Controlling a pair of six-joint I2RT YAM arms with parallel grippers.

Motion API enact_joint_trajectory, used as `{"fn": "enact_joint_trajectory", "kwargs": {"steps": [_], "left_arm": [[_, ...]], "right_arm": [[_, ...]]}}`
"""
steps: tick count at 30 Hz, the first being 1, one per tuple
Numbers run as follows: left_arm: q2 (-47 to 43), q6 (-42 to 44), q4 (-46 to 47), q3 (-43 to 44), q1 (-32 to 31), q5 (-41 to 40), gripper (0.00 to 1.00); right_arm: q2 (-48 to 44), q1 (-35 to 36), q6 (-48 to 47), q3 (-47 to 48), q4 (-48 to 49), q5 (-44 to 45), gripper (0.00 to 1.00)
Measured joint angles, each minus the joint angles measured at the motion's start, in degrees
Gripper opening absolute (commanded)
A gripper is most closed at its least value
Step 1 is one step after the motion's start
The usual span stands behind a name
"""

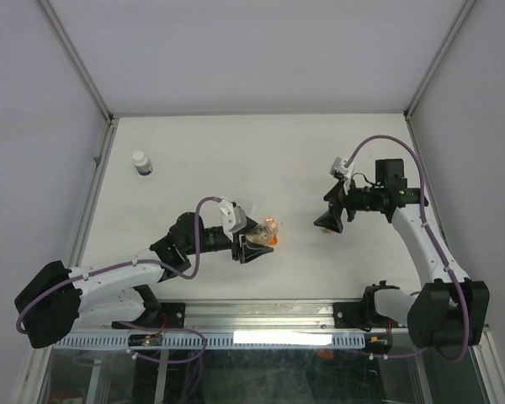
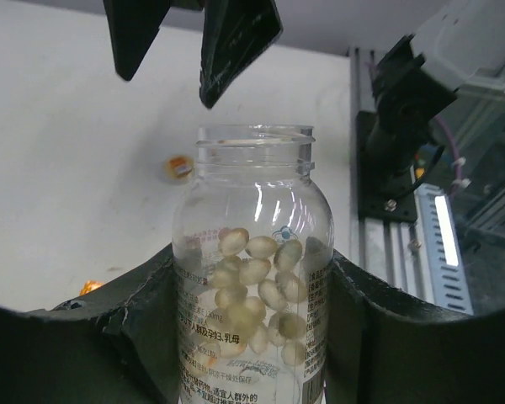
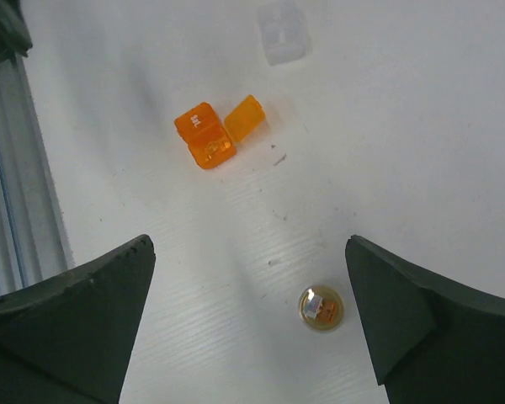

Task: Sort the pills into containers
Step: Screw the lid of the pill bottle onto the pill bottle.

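Note:
Next, my right gripper lowers and shifts toward the right in the wrist view to bracket the gold bottle lid (image 3: 321,308), since it stands below and nearer to one fingertip.
My left gripper (image 1: 254,240) (image 2: 251,269) is shut on the clear plastic vial (image 2: 252,252) (image 1: 265,227). The vial's mouth is open and points toward the right arm, and several pale oval capsules lie inside. A small orange plastic pill case lies open on the table beside it, and it also shows in the top view (image 1: 273,241). My right gripper (image 1: 330,220) (image 3: 248,244) is open and empty above the table. The round gold bottle lid (image 3: 321,308) (image 2: 179,167) stands just inside its right finger. The white bottle (image 1: 141,162) stands at the far left.
A metal rail (image 1: 261,316) with the arm bases runs along the near table edge. Frame posts (image 1: 76,63) rise at the back corners. A faint clear object (image 3: 280,34) lies beyond the orange pill case. My right gripper's dark fingers (image 2: 236,42) hang just past the vial's mouth.

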Motion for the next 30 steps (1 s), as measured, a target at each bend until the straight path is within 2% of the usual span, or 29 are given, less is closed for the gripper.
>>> {"fn": "enact_joint_trajectory", "kwargs": {"steps": [3,7,15,21,25,30], "left_arm": [[0.94,-4.02,8.57,-1.2,0.0,2.84,0.0],[-0.04,-6.51,15.41,-2.62,0.0,4.24,0.0],[-2.97,-6.8,17.25,-6.84,0.02,4.33,0.0],[-3.06,-5.9,15.13,-7.04,0.07,4.31,0.0],[-3.06,-5.05,13.73,-7.06,0.37,4.28,0.0],[-3.06,-4.46,12.68,-7.28,0.37,4.2,0.0]], "right_arm": [[-2.29,0.0,-8.92,-1.38,-1.14,-4.68,0.99],[-1.97,0.0,-22.75,-1.38,-6.08,-7.04,0.97],[4.96,0.0,-43.28,-1.09,-15.39,-1.42,0.92],[11.43,0.0,-50.16,-0.68,-15.76,5.57,0.84],[17.03,0.0,-52.04,0.79,-15.41,8.96,0.83],[18.84,0.0,-52.81,0.81,-13.62,11.65,0.83]]}}
